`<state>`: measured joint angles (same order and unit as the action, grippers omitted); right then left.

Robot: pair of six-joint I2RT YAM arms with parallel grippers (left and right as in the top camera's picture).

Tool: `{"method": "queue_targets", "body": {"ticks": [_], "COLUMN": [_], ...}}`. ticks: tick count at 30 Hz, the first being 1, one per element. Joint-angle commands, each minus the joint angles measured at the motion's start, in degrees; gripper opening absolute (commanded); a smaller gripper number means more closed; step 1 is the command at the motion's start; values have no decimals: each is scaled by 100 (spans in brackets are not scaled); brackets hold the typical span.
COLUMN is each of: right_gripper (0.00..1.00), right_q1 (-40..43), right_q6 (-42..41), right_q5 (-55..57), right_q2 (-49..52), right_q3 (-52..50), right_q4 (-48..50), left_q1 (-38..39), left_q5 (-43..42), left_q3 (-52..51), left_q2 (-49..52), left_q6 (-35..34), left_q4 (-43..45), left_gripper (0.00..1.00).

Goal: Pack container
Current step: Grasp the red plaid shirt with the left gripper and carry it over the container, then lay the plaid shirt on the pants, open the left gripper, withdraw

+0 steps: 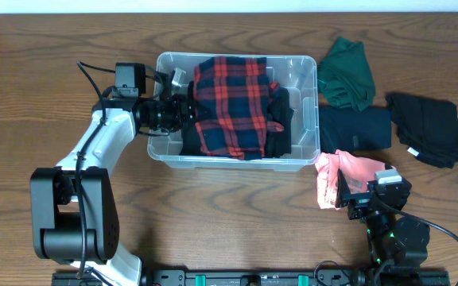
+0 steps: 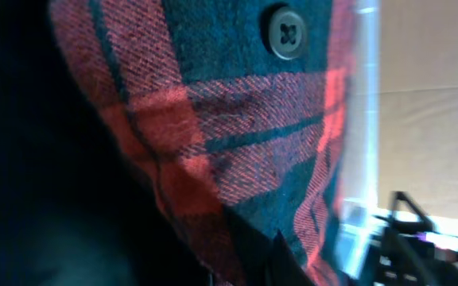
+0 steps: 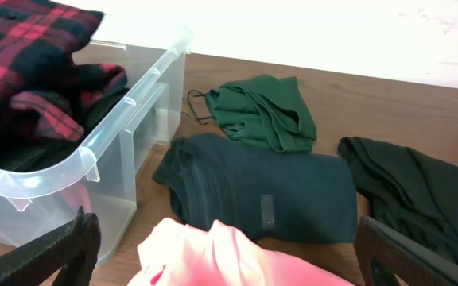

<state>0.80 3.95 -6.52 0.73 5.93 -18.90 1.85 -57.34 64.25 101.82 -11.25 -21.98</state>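
I should next move my left gripper to the left in the overhead view, toward the container's side beneath its arm, and let go of the plaid shirt, because the shirt is already inside.
The clear plastic container stands at the table's middle back; its rim also shows in the right wrist view. A red and dark plaid shirt lies in it over dark clothes. My left gripper reaches over the container's left wall onto the plaid shirt, which fills its view; its jaws are hidden in fabric. My right gripper is open wide, with its fingers above a pink cloth on the table right of the container. The pink cloth lies between the fingers.
A green garment lies at the back right, also in the right wrist view. A folded dark teal garment lies beside the container, also in the right wrist view. A black garment lies farther right.
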Motion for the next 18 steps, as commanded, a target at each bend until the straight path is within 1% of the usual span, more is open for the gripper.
{"method": "queue_targets", "body": {"ticks": [1,8,10,13,15,17,18], "right_gripper": [99,99,99,99,99,99,99], "right_q1": [-48,-48,-48,-48,-48,-48,-48], "right_q6": [-70,-70,-70,-70,-70,-70,-70], "right_q5": [31,31,31,31,31,31,31], "right_q2": [-9,-9,-9,-9,-9,-9,-9], "right_q3": [-15,-15,-15,-15,-15,-15,-15], "right_q4": [-2,-2,-2,-2,-2,-2,-2], "left_q1": [-55,-55,-55,-55,-55,-55,-55], "left_q5": [962,2398,2614,2653,2570,2186,2046], "left_q3": [37,37,39,66,116,190,247], "left_q2": [-39,-59,-81,-157,-245,-396,-511], "left_q6": [525,498,496,457,299,297,249], "left_q4": [-232,-457,-461,-457,-459,-450,-452], "left_gripper": [6,6,6,7,15,29,34]}}
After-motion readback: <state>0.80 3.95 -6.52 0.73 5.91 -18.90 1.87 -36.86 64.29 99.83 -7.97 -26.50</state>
